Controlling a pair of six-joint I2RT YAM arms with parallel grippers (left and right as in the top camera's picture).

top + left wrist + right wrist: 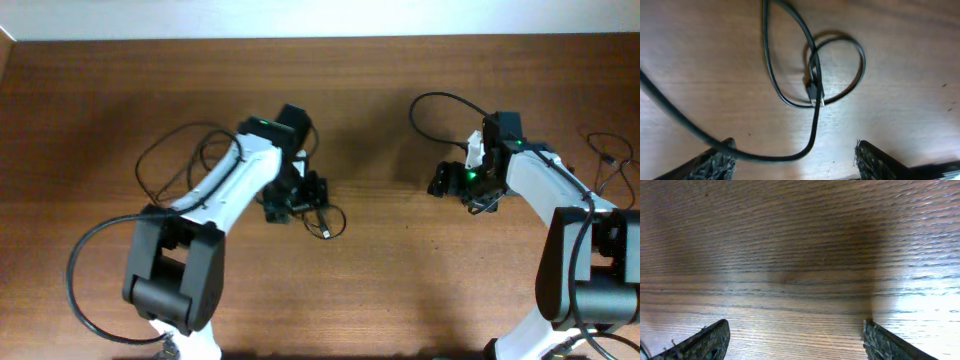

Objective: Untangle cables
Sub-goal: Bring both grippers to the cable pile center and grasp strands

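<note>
The left gripper moves down slightly next and closes on the cable piece's bend (pixel 794 157) low between the open fingers, where the cable piece already enters their gap.
A thin black cable (pixel 812 65) lies on the wooden table in a small loop, with its plug end (pixel 812 94) crossing the loop. One strand (pixel 770 157) runs low between my left gripper's (pixel 795 162) open fingers and past the left fingertip; it is not clamped. In the overhead view this loop (pixel 328 222) lies just right of my left gripper (pixel 298 200). More thin cord (pixel 165 160) loops at the left, partly under the left arm. My right gripper (pixel 795 340) is open over bare wood, with a bit of black cable at the lower left edge of its view; overhead it (pixel 447 183) is at centre right.
A black wire (pixel 440 103) arcs behind the right arm's wrist. Thin black cords (pixel 608 150) lie at the table's right edge. A thick black wire (pixel 78 270) curves from the left arm's base. The table's (pixel 380 290) back edge meets a white wall.
</note>
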